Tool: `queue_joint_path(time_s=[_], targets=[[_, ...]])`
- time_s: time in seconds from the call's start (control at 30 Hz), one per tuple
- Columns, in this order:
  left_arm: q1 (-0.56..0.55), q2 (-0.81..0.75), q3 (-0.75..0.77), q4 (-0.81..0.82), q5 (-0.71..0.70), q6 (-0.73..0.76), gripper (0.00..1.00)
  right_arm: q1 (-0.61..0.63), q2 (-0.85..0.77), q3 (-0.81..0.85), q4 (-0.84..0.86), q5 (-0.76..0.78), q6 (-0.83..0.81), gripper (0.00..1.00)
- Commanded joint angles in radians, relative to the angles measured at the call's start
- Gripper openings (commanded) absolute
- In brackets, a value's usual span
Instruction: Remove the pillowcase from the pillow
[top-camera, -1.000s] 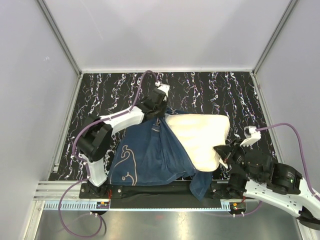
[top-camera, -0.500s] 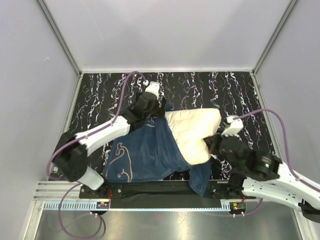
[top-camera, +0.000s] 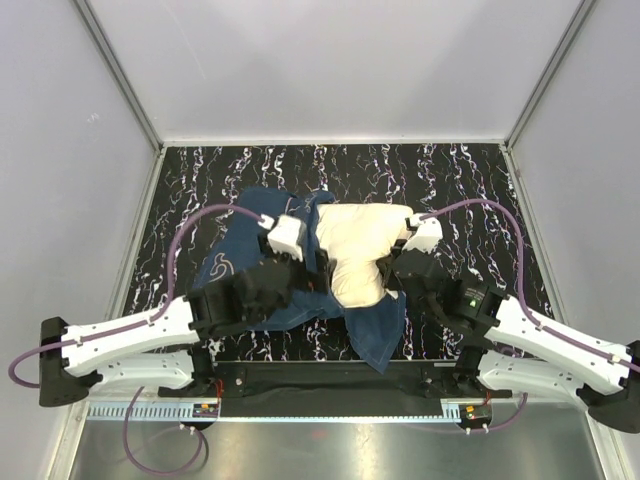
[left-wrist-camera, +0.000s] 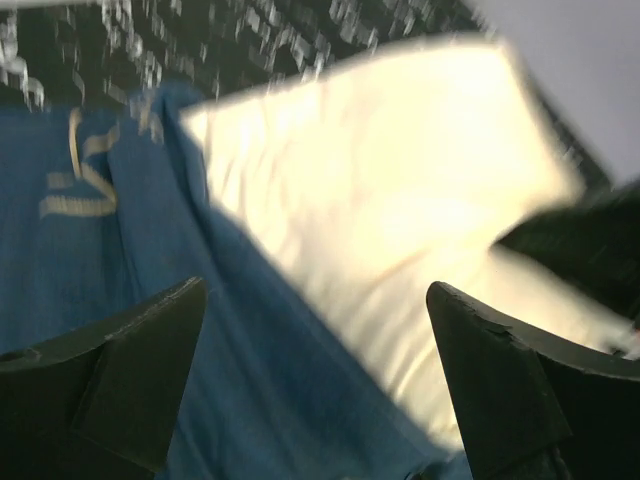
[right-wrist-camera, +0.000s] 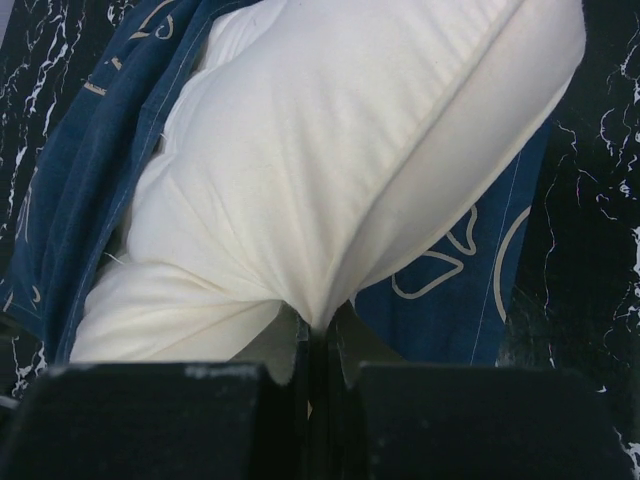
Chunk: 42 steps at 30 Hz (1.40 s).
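The right gripper drags the pinched pillow to the right in the top view over bare tabletop and releases it next, since the pillowcase (top-camera: 235, 265) still covers the pillow's other end.
The cream pillow (top-camera: 358, 248) lies mid-table, its left and near parts still lying on or inside the navy pillowcase (top-camera: 235, 265). My right gripper (top-camera: 388, 270) is shut on a pinch of the pillow's fabric at its right edge. The right wrist view shows this pillow (right-wrist-camera: 330, 150) bunching into the right gripper (right-wrist-camera: 320, 325), with the pillowcase (right-wrist-camera: 450, 280) under it. My left gripper (top-camera: 316, 268) hovers open over the seam between cover and cushion. In its blurred wrist view, the left gripper (left-wrist-camera: 315, 290) holds nothing, with pillowcase (left-wrist-camera: 90, 260) on the left and pillow (left-wrist-camera: 370, 180) on the right.
The black marbled table (top-camera: 470, 180) is boxed in by grey walls on three sides. A metal rail (top-camera: 320, 408) runs along the near edge. My left arm (top-camera: 120, 335) stretches low across the near left, and the right arm (top-camera: 540, 335) across the near right.
My left gripper opened and let go of the pillowcase, then dropped nearer and lower. The right arm pushed left and farther with the pillow. The pillowcase now spreads out to the left.
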<state>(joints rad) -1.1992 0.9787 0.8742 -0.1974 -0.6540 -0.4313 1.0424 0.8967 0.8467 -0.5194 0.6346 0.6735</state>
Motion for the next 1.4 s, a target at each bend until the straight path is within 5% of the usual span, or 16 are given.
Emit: queue_joint_path(time_s=[0.0, 0.5, 0.7, 0.73, 0.83, 1.1, 1.37], targets=[[-0.052, 0.001, -0.061, -0.068, -0.120, -0.130, 0.99, -0.035, -0.024, 0.002, 0.119, 0.019, -0.003, 0.00], [-0.099, 0.057, -0.093, -0.123, -0.062, -0.268, 0.97, -0.048, -0.104, -0.058, 0.067, 0.023, 0.026, 0.00], [-0.099, 0.068, -0.115, -0.097, -0.039, -0.282, 0.60, -0.050, -0.111, -0.052, 0.055, 0.028, 0.023, 0.00], [-0.099, 0.063, -0.115, -0.102, -0.042, -0.285, 0.42, -0.050, -0.113, -0.052, 0.053, 0.030, 0.023, 0.00], [-0.100, 0.042, -0.115, -0.125, -0.055, -0.297, 0.17, -0.050, -0.113, -0.055, 0.047, 0.031, 0.023, 0.00], [-0.099, -0.052, -0.181, -0.213, -0.075, -0.352, 0.00, -0.068, -0.104, -0.060, 0.047, 0.036, 0.026, 0.00], [-0.096, -0.175, -0.287, -0.342, -0.148, -0.498, 0.00, -0.133, -0.070, 0.053, 0.032, 0.051, -0.074, 0.00]])
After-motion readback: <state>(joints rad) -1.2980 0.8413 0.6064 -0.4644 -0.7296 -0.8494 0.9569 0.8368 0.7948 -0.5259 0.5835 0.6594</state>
